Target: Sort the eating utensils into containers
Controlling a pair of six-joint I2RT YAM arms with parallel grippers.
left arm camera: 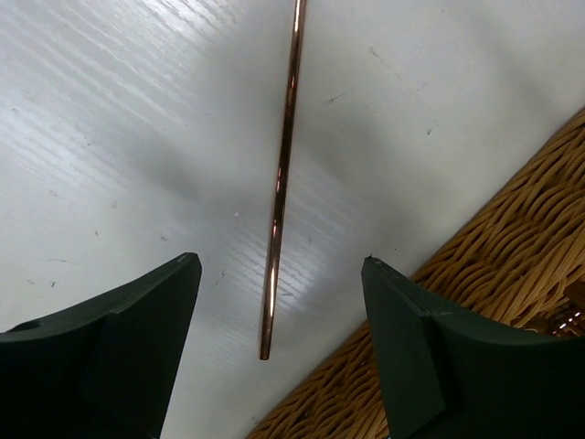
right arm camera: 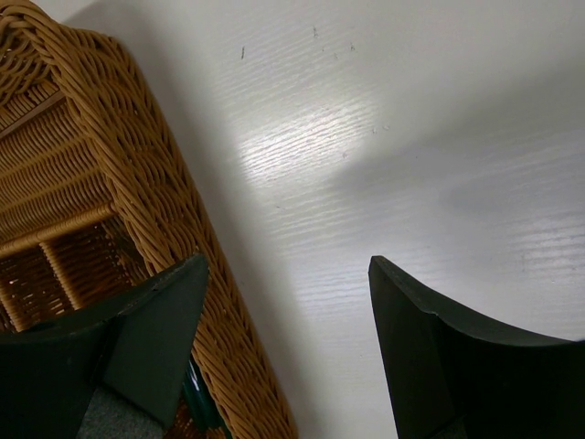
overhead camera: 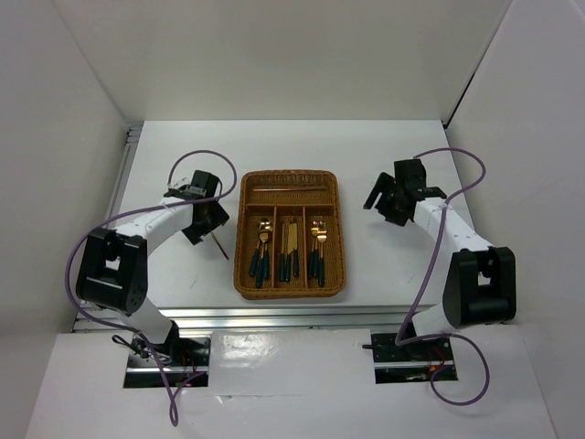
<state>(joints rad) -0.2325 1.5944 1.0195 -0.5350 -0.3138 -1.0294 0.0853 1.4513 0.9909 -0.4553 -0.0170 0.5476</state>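
Observation:
My left gripper will lower onto the chopstick's body just in from its near end and close, as the copper-brown chopstick (overhead camera: 220,247) already runs between my open fingers.
A thin copper-brown chopstick (left arm camera: 279,183) lies flat on the white table, just left of the woven wicker tray (left arm camera: 512,265). My left gripper (left arm camera: 281,260) hovers over its near end, open, with both fingers well apart from it. From above, the same chopstick (overhead camera: 220,247) pokes out beside the left gripper (overhead camera: 203,229). The tray (overhead camera: 291,174) holds gold-headed, green-handled spoons (overhead camera: 261,247), knives (overhead camera: 289,249) and forks (overhead camera: 317,245) in its three long slots, and chopsticks (overhead camera: 291,189) in the crosswise slot. My right gripper (right arm camera: 289,261) is open and empty over bare table, right of the tray (right arm camera: 137,165).
White walls enclose the table on the left, back and right. A metal rail (overhead camera: 274,318) runs along the near edge in front of the tray. The right gripper (overhead camera: 382,203) hangs a short way off the tray's right rim. A green handle (right arm camera: 196,402) shows inside the tray.

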